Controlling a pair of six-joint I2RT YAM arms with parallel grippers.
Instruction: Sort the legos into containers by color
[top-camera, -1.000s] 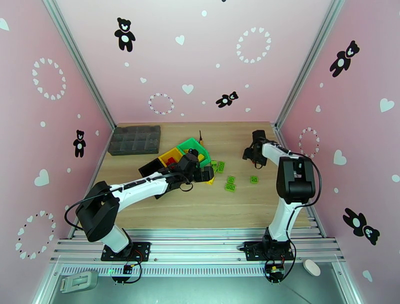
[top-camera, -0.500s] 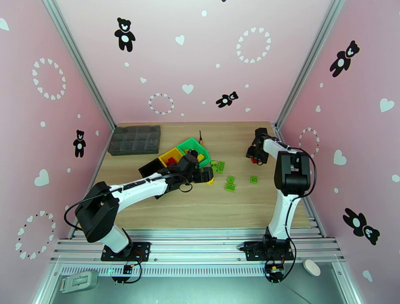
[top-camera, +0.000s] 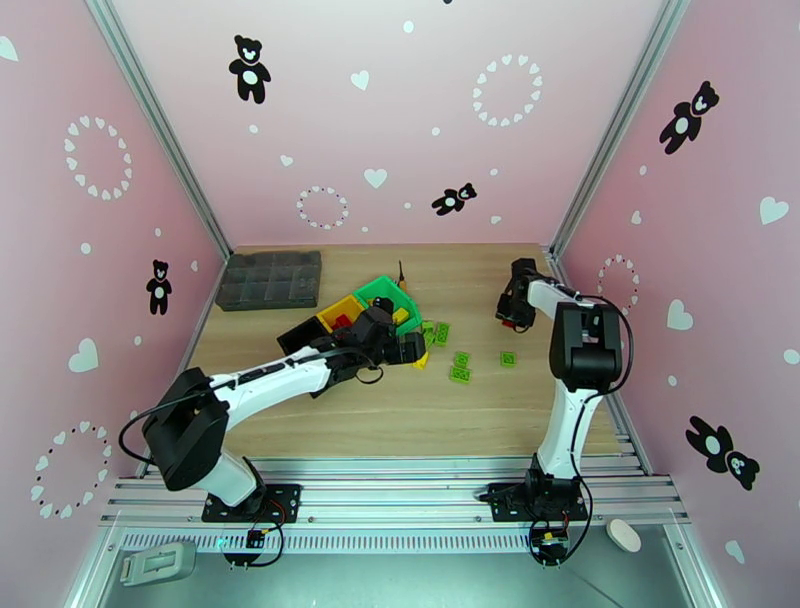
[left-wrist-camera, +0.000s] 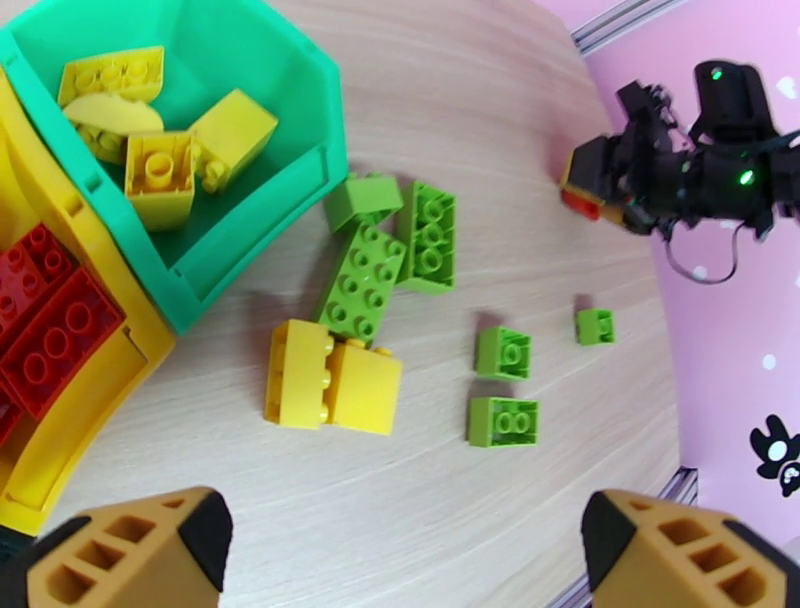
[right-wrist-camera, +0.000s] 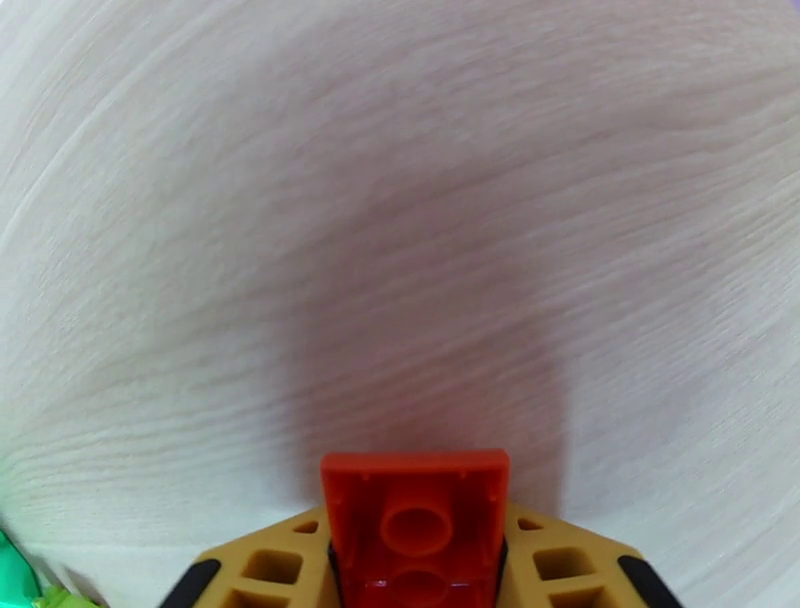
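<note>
The robot's right gripper will next rise and move across past the green bin, then let go of the red brick inside the yellow bin (left-wrist-camera: 75, 205), because that bin holds red bricks.
The joined bins lie left of centre: black (top-camera: 298, 338), yellow (top-camera: 335, 308), green (top-camera: 378, 290). In the left wrist view the green bin (left-wrist-camera: 335, 150) holds yellow bricks (left-wrist-camera: 160, 175) and the yellow bin (left-wrist-camera: 75, 205) holds red bricks (left-wrist-camera: 55, 340). Two yellow bricks (left-wrist-camera: 330, 375) and several green bricks (left-wrist-camera: 385, 250) lie on the wood beside the bins. My left gripper (top-camera: 410, 348) hovers open over them, fingers (left-wrist-camera: 130, 550) wide apart. My right gripper (top-camera: 515, 318) is at the far right, shut on a red brick (right-wrist-camera: 415, 520).
A flat dark grey compartment tray (top-camera: 270, 280) sits at the back left. Three small green bricks (top-camera: 461, 360) lie between the two grippers. Pink walls and metal rails (top-camera: 560, 240) close in the table at the back right, near the right gripper.
The right arm has straightened up and its gripper has shifted slightly, a red brick now showing in it. The left arm's elbow has drifted left; its gripper has barely moved.
</note>
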